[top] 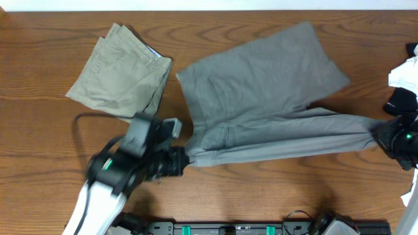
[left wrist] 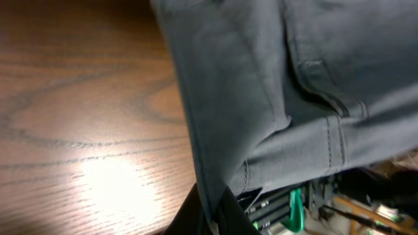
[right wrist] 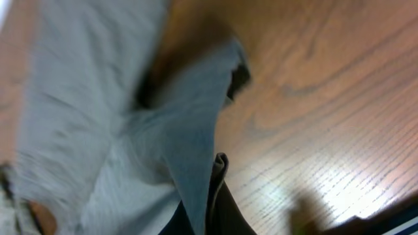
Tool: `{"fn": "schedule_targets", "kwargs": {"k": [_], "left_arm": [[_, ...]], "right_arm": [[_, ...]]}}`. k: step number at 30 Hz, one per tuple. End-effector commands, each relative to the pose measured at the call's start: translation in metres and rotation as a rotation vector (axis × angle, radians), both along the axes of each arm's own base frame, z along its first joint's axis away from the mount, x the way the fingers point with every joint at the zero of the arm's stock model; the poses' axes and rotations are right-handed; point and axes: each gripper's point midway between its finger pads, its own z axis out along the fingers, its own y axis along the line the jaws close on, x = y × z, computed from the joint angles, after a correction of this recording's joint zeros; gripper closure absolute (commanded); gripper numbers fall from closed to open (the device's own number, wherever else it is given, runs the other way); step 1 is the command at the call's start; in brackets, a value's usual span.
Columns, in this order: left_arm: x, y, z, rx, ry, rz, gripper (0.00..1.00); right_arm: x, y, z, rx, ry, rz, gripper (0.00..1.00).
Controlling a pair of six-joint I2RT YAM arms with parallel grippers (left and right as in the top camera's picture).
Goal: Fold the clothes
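The near band of the shorts is still unfolded, so the left gripper needs to move outward over the flat cloth's edge (top: 193,112) (left wrist: 186,46) facing the khaki-beige garment and release the waistband corner.
The grey shorts (top: 261,85) lie spread on the wooden table, one leg flat at the back, the near leg and waistband pulled taut into a long band between my two grippers. My left gripper (top: 185,158) is shut on the waistband corner at the band's left end; the wrist view shows grey cloth (left wrist: 261,98) pinched between its fingers (left wrist: 210,219). My right gripper (top: 381,136) is shut on the leg hem at the right end; the right wrist view shows the fabric (right wrist: 189,130) clamped in its fingers (right wrist: 210,209).
A folded khaki-beige garment (top: 121,72) lies at the back left. Black and white clothes (top: 405,81) are piled at the right edge. A black rail with green parts (top: 228,228) runs along the table's front edge.
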Motion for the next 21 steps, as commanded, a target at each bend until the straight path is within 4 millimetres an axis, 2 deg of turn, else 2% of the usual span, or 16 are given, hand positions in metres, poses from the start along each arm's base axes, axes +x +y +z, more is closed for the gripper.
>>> {"fn": "schedule_targets", "kwargs": {"k": [1, 4, 6, 10, 12, 14, 17, 21], "left_arm": [[-0.01, 0.02, 0.018, 0.05, -0.138, 0.008, 0.94], [-0.023, 0.026, 0.027, 0.038, -0.187, 0.004, 0.94], [-0.023, 0.026, 0.031, 0.037, -0.217, -0.001, 0.94], [-0.003, 0.029, 0.031, 0.076, -0.262, 0.03, 0.94], [0.016, 0.03, 0.027, 0.11, -0.268, 0.061, 0.94], [0.032, 0.029, 0.021, 0.126, -0.243, 0.108, 0.94], [0.054, 0.025, 0.001, 0.16, -0.178, 0.152, 0.94], [0.078, 0.023, -0.037, 0.231, -0.071, 0.194, 0.94]], "right_arm": [[0.0, -0.013, 0.031, -0.103, -0.07, -0.04, 0.99], [0.008, -0.014, 0.037, -0.093, -0.107, -0.052, 0.99], [0.02, -0.013, 0.04, -0.063, -0.151, -0.048, 0.99], [0.059, -0.014, 0.051, -0.014, -0.28, 0.006, 0.99], [0.084, -0.014, 0.056, -0.006, -0.345, 0.044, 0.99], [0.108, -0.012, 0.056, 0.002, -0.386, 0.081, 0.99], [0.145, -0.003, 0.043, 0.011, -0.404, 0.147, 0.99], [0.19, 0.012, 0.009, 0.059, -0.388, 0.196, 0.99]]}}
